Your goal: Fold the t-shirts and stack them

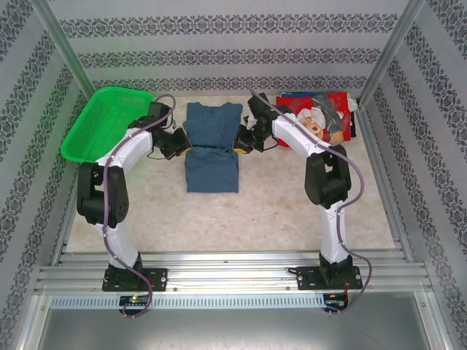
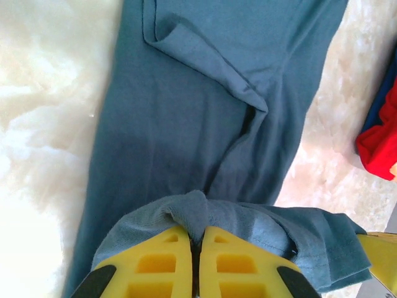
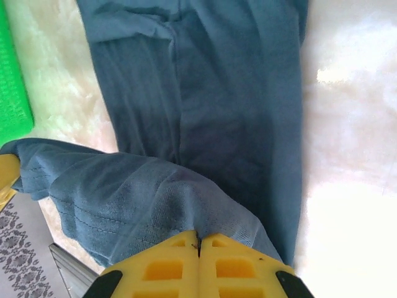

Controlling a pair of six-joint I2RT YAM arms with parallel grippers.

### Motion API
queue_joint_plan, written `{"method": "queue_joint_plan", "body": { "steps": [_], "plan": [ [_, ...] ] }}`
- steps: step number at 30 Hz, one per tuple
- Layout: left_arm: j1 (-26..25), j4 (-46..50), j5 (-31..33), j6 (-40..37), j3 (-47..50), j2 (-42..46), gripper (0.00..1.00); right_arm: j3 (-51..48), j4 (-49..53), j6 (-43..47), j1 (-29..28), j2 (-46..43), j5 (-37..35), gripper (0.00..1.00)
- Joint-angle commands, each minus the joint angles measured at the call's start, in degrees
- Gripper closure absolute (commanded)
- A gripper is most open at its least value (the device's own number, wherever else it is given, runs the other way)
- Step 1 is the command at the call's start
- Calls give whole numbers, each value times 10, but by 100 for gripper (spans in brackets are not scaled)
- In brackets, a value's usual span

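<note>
The pinched cloth is still raised over the layer below, so my left gripper should go down onto the shirt's side edge next and let go of the hem's corner there.
A slate-blue t-shirt (image 1: 211, 149) lies lengthwise in the middle of the table, its sides folded in. My left gripper (image 1: 181, 143) is at the shirt's left edge and my right gripper (image 1: 241, 140) at its right edge, both about halfway up. In the left wrist view the yellow fingers (image 2: 167, 257) are shut on a pinch of the blue cloth (image 2: 205, 124), lifted over the rest. The right wrist view shows the same: the fingers (image 3: 239, 264) are shut on a raised fold of the shirt (image 3: 205, 93). A red t-shirt with a teddy-bear print (image 1: 321, 117) lies folded at the back right, dark blue edges under it.
A green mesh basket (image 1: 102, 120) stands at the back left, next to the left arm. Its green wall (image 3: 12, 87) is seen at the left of the right wrist view. Patterned walls and metal posts close the table in. Bare table lies in front of the shirt.
</note>
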State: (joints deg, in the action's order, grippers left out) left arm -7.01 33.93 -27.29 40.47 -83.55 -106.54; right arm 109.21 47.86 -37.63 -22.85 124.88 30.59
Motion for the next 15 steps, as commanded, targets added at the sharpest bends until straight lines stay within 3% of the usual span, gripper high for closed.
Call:
{"method": "queue_joint_plan", "body": {
  "steps": [1,9,11,13,15],
  "plan": [
    [6,-19,-13,-19,-24,-26,92,23,-3,0,9,27,11,100],
    [7,-27,-19,-26,-76,-99,88,79,-8,-9,23,95,18,99],
    [8,-18,-12,-30,-90,-113,86,95,-12,-11,26,111,24,93],
    [9,-18,-10,-30,-100,-122,75,116,-8,-12,30,128,31,83],
    [11,-32,-17,-24,-107,-124,56,132,-10,-19,36,137,29,69]
  ]
}}
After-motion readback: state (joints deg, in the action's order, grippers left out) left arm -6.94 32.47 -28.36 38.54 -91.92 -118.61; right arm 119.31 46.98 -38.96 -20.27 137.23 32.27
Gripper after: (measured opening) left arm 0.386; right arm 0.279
